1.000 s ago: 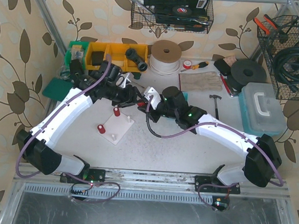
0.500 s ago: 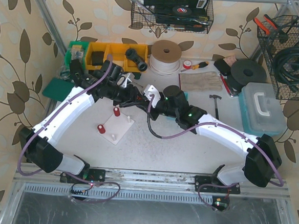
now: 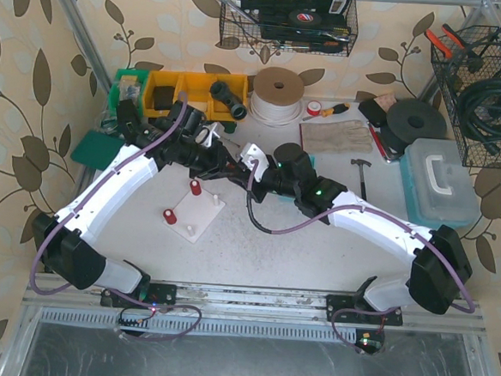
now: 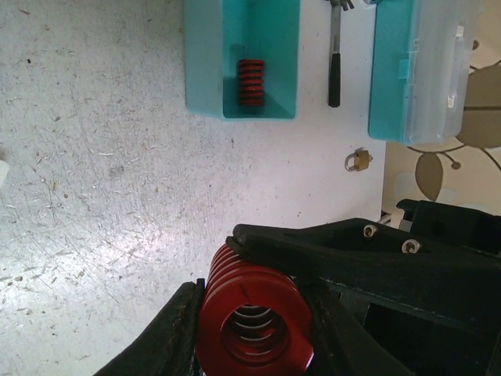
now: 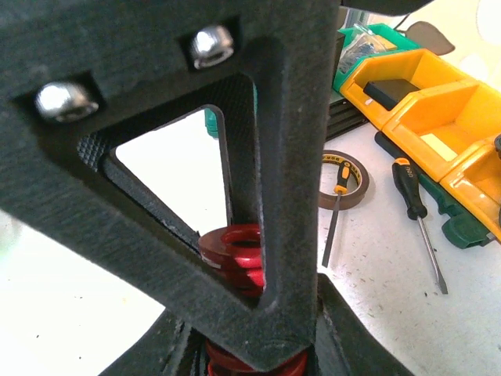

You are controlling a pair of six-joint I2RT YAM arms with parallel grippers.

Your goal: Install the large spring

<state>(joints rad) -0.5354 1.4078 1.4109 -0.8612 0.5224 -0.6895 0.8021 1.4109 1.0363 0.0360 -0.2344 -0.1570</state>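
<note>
My left gripper should go back, down and to the left in the top view, over the plate's near white post (image 3: 190, 229). It will release there, since the post is bare.
The large red spring (image 4: 252, 317) sits between my left gripper's (image 4: 254, 333) two fingers, coil end toward the camera. A finger of my right gripper (image 4: 337, 254) lies across its top. In the right wrist view the spring (image 5: 235, 252) stands between my right gripper's (image 5: 250, 356) fingers, partly hidden by the left gripper's triangular finger (image 5: 274, 157). In the top view both grippers meet above the table (image 3: 236, 171); the spring is hidden there. The white base plate (image 3: 199, 214) with two red-capped posts lies below and left of them.
A teal bin (image 4: 203, 70) holds another red spring (image 4: 250, 82). A hammer (image 4: 335, 63), a teal box (image 4: 423, 70) and a padlock (image 4: 358, 160) lie beyond. Tape roll (image 5: 348, 178), two screwdrivers (image 5: 419, 223) and yellow bins (image 5: 423, 102) are at the back.
The left wrist has stayed where it was. Both grippers stay together at the spring.
</note>
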